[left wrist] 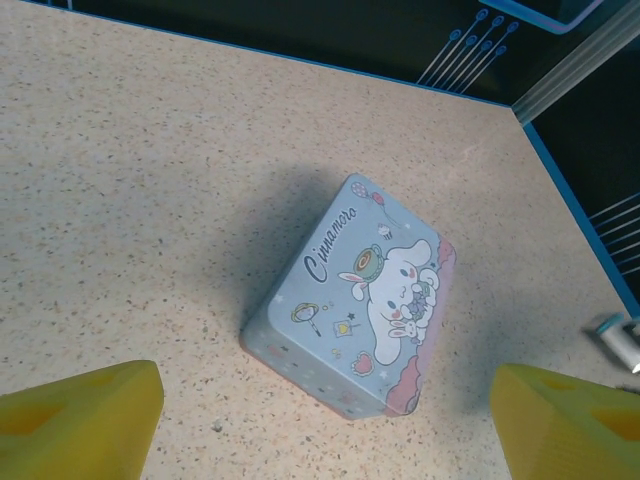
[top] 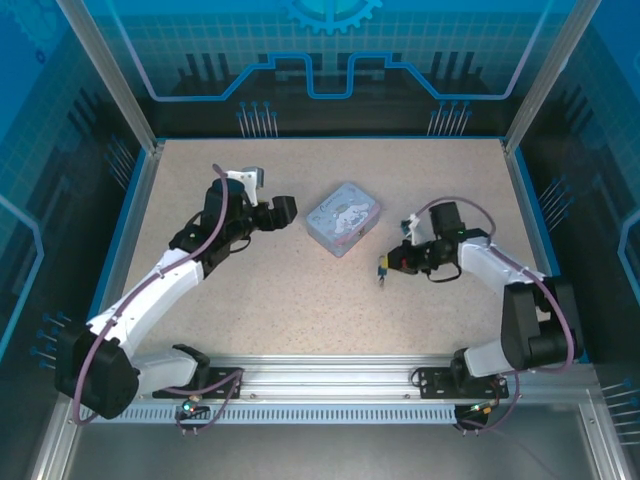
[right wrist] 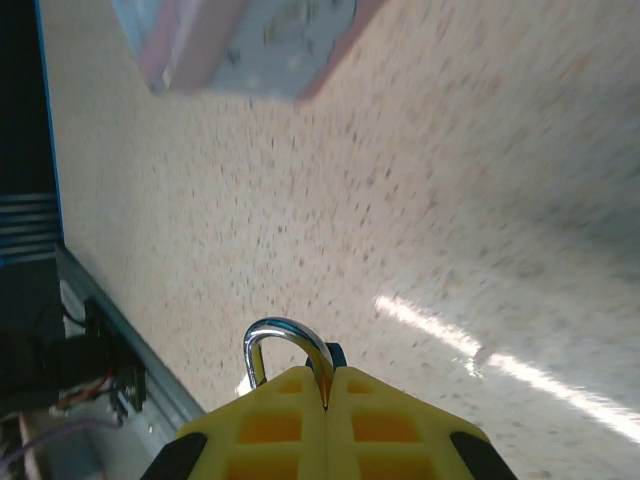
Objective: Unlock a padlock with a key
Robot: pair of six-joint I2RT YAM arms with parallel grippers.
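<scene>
The padlock (top: 381, 268) still hangs above the table, so my right gripper needs to lower it slightly back to the bare speckled tabletop short of the tin box and release it.
My right gripper (right wrist: 327, 385) is shut on the padlock, whose silver shackle (right wrist: 283, 342) arches up out of the yellow fingers (right wrist: 270, 425); its body hangs beyond them. A small blue piece (right wrist: 336, 352) sits just behind the shackle, and I cannot tell whether it is the key. In the top view the padlock (top: 381, 268) hangs at the right gripper (top: 390, 264), just above the table. My left gripper (left wrist: 325, 405) stands open above the table, near the pale blue tin box, and holds nothing. The left gripper (top: 283, 212) is left of the box.
The pale blue tin box (top: 344, 218) with a cartoon lid (left wrist: 375, 290) lies mid-table between the arms, its corner (right wrist: 250, 40) beyond the padlock. A blue rim (top: 330, 139) edges the speckled table. The aluminium rail (top: 330, 375) runs along the near edge.
</scene>
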